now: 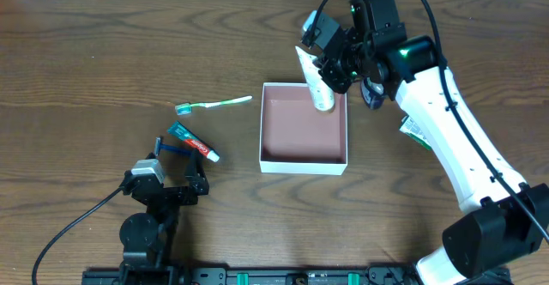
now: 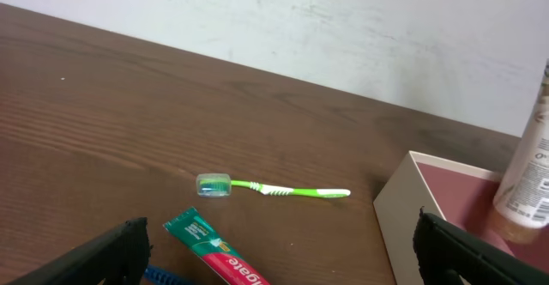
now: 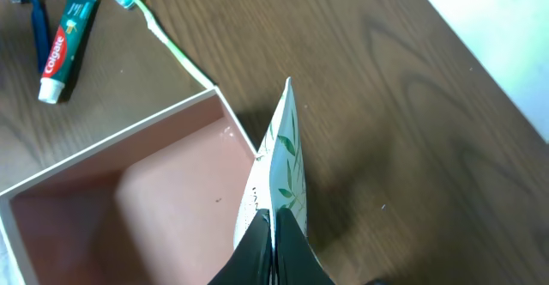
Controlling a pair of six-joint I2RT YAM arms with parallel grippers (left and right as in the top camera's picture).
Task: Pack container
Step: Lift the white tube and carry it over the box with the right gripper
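The lower end of the white tube is already pointing into the box, so I will next lower the tube toward the box's middle (image 1: 308,125) (image 3: 182,220) with my right gripper and then open the gripper.
The container (image 1: 304,163) is a shallow white box with a reddish-brown inside, at the table's middle. It also shows in the left wrist view (image 2: 403,208) and the right wrist view (image 3: 111,148). My right gripper (image 1: 333,69) (image 3: 273,225) is shut on a white tube with a leaf print (image 1: 316,83) (image 3: 283,148). The tube stands tilted, its lower end inside the box's far right corner (image 2: 529,178). My left gripper (image 1: 180,160) (image 2: 283,251) is open and empty, low over the table left of the box.
A green toothbrush (image 1: 214,104) (image 2: 274,188) lies left of the box. A toothpaste tube (image 1: 193,142) (image 2: 214,251) and a blue razor (image 1: 167,148) (image 3: 39,23) lie by my left gripper. A small green-and-white packet (image 1: 414,132) lies right of the box under the right arm.
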